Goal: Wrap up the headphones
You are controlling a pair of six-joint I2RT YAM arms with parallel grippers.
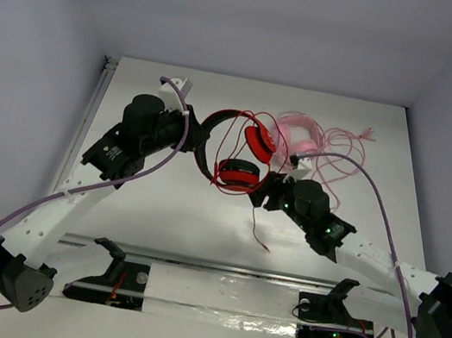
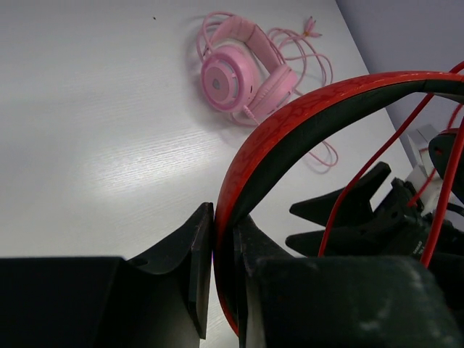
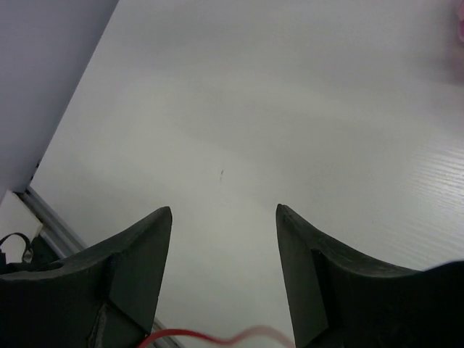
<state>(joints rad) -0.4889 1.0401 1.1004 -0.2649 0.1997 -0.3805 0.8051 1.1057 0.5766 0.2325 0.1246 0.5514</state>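
My right gripper should next move its open fingers down along the red cable's trailing part (image 1: 254,215) (image 3: 217,338) that hangs below the gripper, and close them. That part of the cable already crosses between them.
The red headphones (image 1: 238,174) hang tilted above the middle of the table. Their black-lined headband (image 2: 304,116) arches from my left gripper (image 2: 225,212), which is shut on the band's middle. From above, the left gripper (image 1: 199,138) sits at the band's left side, with both red cups to its right. The thin red cable (image 1: 261,228) loops around the cups and trails down toward the near edge. My right gripper (image 3: 223,217) is open just right of the lower cup. A stretch of red cable (image 3: 188,335) crosses low between its fingers, untouched.
Pink headphones (image 1: 298,134) with a tangled pink cable (image 1: 344,146) lie at the back right, close behind the red ones. A metal rail (image 1: 218,266) runs along the near edge between the arm bases. White walls close in the table on the left, back and right.
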